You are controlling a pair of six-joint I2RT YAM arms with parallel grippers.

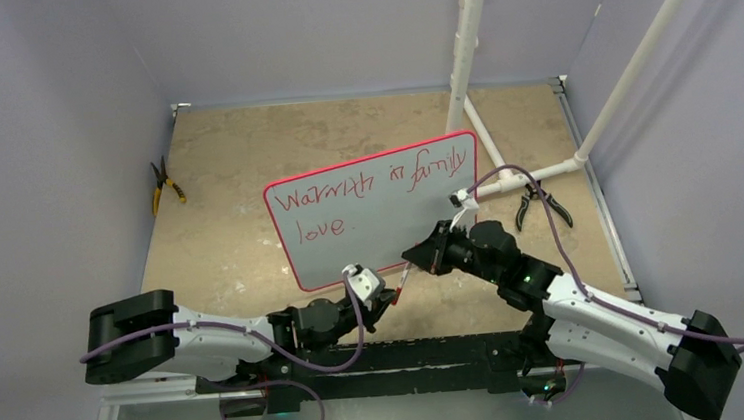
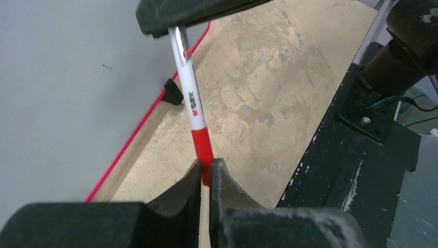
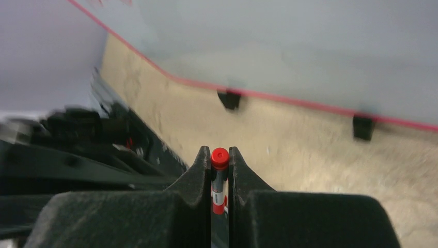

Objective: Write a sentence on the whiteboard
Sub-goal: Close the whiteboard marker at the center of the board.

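Observation:
I will move the marker down and to the right in the top view with my right gripper next, onto the bare table before the board (image 1: 420,289), and let go of it there, because the sentence is finished.
The whiteboard (image 1: 380,231) stands upright on the tan table, red-rimmed, on two small black feet (image 3: 229,99). The sentence (image 1: 366,185) is in thin red lettering, two lines, "Warmth in family love". A white marker (image 2: 190,98) with a red cap spans between both grippers in front of the board's lower edge. My left gripper (image 2: 206,168) is shut on the marker's red cap. My right gripper (image 3: 220,151) is shut on the barrel, with the red butt end (image 3: 220,159) showing between its tips. In the top view the left gripper (image 1: 393,292) and right gripper (image 1: 414,258) are close together.
Yellow-handled pliers (image 1: 166,186) lie at the far left. Black pliers (image 1: 538,207) lie right of the board. White PVC pipes (image 1: 465,42) rise behind the board. The black base rail (image 1: 399,353) runs along the near edge. Walls close in on both sides.

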